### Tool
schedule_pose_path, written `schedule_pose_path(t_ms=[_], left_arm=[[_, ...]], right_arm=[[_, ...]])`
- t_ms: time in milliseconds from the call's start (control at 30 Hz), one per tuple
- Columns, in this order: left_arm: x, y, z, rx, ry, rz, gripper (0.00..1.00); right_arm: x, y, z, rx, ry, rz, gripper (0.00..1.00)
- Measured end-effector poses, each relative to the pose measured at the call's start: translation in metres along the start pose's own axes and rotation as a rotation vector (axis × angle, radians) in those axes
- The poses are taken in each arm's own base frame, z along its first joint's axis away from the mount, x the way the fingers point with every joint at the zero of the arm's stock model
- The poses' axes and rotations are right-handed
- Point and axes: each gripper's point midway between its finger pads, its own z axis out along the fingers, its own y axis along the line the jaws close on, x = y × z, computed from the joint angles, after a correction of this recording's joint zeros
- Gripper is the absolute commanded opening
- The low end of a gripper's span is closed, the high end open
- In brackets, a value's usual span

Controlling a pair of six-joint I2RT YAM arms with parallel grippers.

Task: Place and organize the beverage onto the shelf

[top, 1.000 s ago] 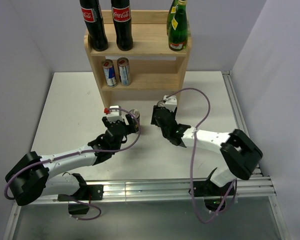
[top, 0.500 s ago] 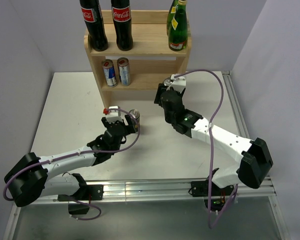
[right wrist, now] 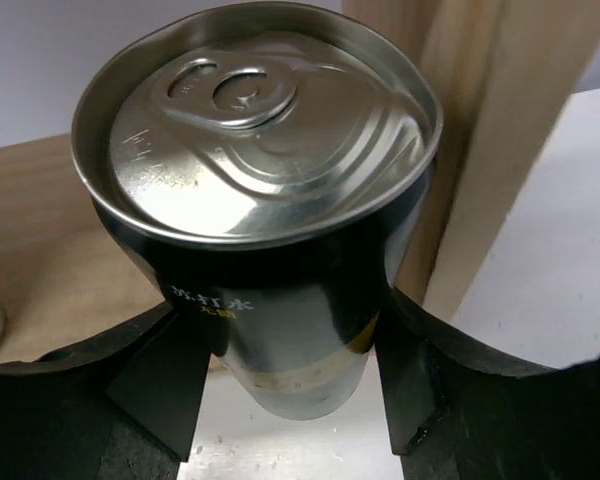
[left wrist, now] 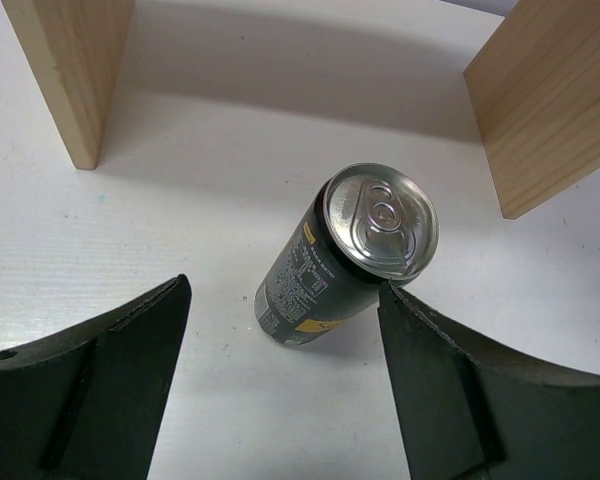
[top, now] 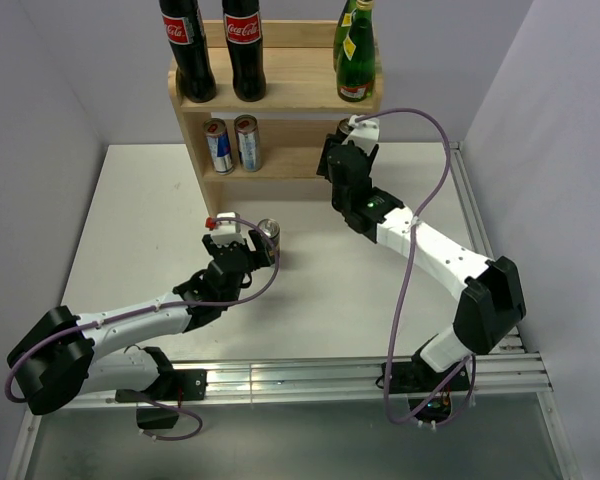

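I will next carry the can with my right gripper outward and toward the slim cans, onto the board's near edge (top: 312, 168) (right wrist: 148, 306), because the bottom of the can still hangs short of the middle level's board.
My right gripper (top: 346, 140) is shut on a dark can (right wrist: 270, 250) and holds it upright in the air, at the right end of the middle tier of the wooden shelf (top: 280, 95), close to the shelf's right side panel (right wrist: 490, 130). My left gripper (top: 252, 240) is open in the air above the table, with a second dark can (left wrist: 350, 255) standing upright just beyond its fingertips (left wrist: 420, 330). That second dark can (top: 268, 233) stands in front of the shelf's bottom tier. In the right wrist view the held can hangs above the white table, beside the tier's board.
Two cola bottles (top: 215, 45) and green bottles (top: 356, 50) stand on the shelf's top tier. Two slim cans (top: 232, 143) stand at the left of the middle tier. The shelf's two side panels (left wrist: 75, 70) flank the bottom opening. Grey walls enclose the white table (top: 130, 220).
My right arm has lifted its can from the table and carried it up and back to the right end of the shelf's middle tier. The left arm has barely moved.
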Motion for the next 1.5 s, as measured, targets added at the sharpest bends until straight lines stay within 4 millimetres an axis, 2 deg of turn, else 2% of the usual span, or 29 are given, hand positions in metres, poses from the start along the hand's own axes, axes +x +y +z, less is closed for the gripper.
schedule_pose_path(t_ms=[133, 367, 533, 567, 600, 667, 700, 767, 833, 867, 933, 1067, 1333, 1500], left_arm=[[0.000, 0.000, 0.000, 0.000, 0.001, 0.001, 0.82], [0.003, 0.002, 0.000, -0.002, 0.003, 0.003, 0.82], [0.005, 0.004, -0.001, -0.004, 0.007, 0.007, 0.82], [0.005, 0.004, -0.001, -0.004, 0.006, 0.007, 0.82], [0.005, 0.004, -0.001, -0.003, 0.006, 0.006, 0.82], [0.004, 0.003, -0.001, -0.002, 0.003, 0.003, 0.82], [0.003, 0.003, -0.001, -0.001, 0.002, 0.002, 0.82], [0.002, 0.003, -0.002, 0.001, -0.001, -0.001, 0.82], [0.001, 0.003, -0.002, 0.001, -0.002, -0.002, 0.82], [0.001, 0.003, -0.002, 0.001, -0.002, -0.002, 0.82], [0.001, 0.003, -0.002, 0.001, -0.002, -0.003, 0.82], [0.001, 0.003, -0.002, 0.001, -0.002, -0.003, 0.82], [-0.003, 0.002, -0.003, 0.006, -0.011, -0.012, 0.82], [-0.004, 0.001, -0.003, 0.008, -0.012, -0.014, 0.82]], right_arm=[[-0.006, 0.004, 0.010, 0.004, -0.006, 0.000, 0.00], [0.000, 0.008, 0.027, 0.023, 0.000, 0.000, 0.00], [-0.002, 0.011, 0.033, 0.034, -0.006, 0.011, 0.00], [-0.002, 0.011, 0.033, 0.035, -0.006, 0.014, 0.03], [-0.001, 0.012, 0.034, 0.035, -0.006, 0.014, 0.15], [-0.001, 0.013, 0.035, 0.034, -0.008, 0.017, 0.27], [-0.001, 0.013, 0.035, 0.033, -0.009, 0.019, 0.40], [-0.001, 0.013, 0.035, 0.032, -0.009, 0.021, 0.56], [-0.002, 0.013, 0.035, 0.031, -0.009, 0.022, 0.66], [-0.002, 0.014, 0.035, 0.031, -0.009, 0.024, 0.74], [-0.002, 0.014, 0.035, 0.028, -0.011, 0.028, 0.83], [-0.002, 0.016, 0.036, 0.017, -0.013, 0.035, 0.90], [-0.002, 0.018, 0.036, 0.006, -0.017, 0.042, 0.92], [0.006, 0.016, 0.034, 0.000, -0.002, 0.033, 1.00]])
